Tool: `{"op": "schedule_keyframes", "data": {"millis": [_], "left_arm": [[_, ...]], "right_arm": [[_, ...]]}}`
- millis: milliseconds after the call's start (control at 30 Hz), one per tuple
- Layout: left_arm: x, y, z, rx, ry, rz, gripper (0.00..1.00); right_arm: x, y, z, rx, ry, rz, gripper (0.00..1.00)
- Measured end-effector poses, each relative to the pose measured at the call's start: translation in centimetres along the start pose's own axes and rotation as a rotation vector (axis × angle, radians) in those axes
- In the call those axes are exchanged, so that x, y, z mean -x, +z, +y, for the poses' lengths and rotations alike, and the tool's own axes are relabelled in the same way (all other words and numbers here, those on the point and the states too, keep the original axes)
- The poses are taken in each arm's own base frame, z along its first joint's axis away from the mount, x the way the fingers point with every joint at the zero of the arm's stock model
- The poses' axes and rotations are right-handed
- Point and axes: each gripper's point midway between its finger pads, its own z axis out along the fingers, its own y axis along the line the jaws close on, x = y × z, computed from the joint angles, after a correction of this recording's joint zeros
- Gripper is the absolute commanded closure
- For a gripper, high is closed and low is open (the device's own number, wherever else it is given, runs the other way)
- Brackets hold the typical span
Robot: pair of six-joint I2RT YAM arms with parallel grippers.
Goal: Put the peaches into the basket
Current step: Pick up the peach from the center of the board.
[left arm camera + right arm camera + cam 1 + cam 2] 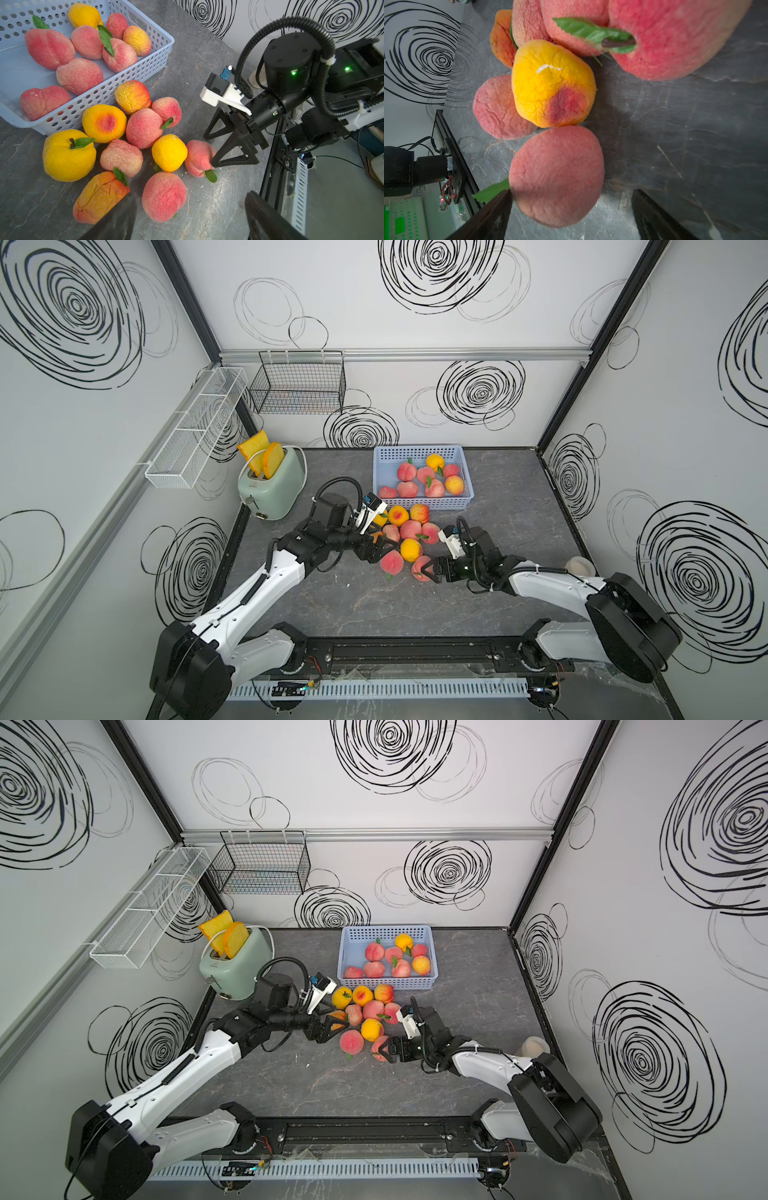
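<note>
Much of the pink peach between my right gripper's fingers still lies ahead of them, so the gripper slides farther onto the peach next, then closes.
The blue basket (pixel 428 502) stands at the back of the table with several peaches (pixel 426 479) in it. More peaches (pixel 409 526) lie piled on the table just in front of it. My left gripper (pixel 191 220) is open at the pile's left edge. A pink peach (pixel 164 196) lies just ahead of its fingertips, and an orange peach (pixel 99 197) rests against one finger. My right gripper (pixel 571 220) is open around another pink peach (pixel 556 176). That peach lies against one finger and clear of the other. In a top view this gripper (pixel 426 570) sits at the pile's near right.
A green toaster (pixel 272 485) with bread slices stands at the back left. A black wire basket (pixel 299 383) hangs on the back wall and a white mesh shelf (pixel 195 431) on the left wall. A small cup (pixel 579 566) sits at the table's right edge.
</note>
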Motion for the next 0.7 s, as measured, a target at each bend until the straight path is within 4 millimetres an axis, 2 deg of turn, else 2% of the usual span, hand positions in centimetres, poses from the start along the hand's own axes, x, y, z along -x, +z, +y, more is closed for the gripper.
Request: {"op": "schedule_keyframes", "data": {"millis": [300,700], "left_arm": [[0.0,0.0,0.0,0.000,0.000,0.000,0.14],[0.0,0.0,0.1,0.003,-0.003,-0.001,0.15]], "right_arm": [[0.4,1.0,0.1,0.012,0.011,0.009,0.07],[0.5,1.3,0.1,0.015,0.013,0.009,0.28]]}}
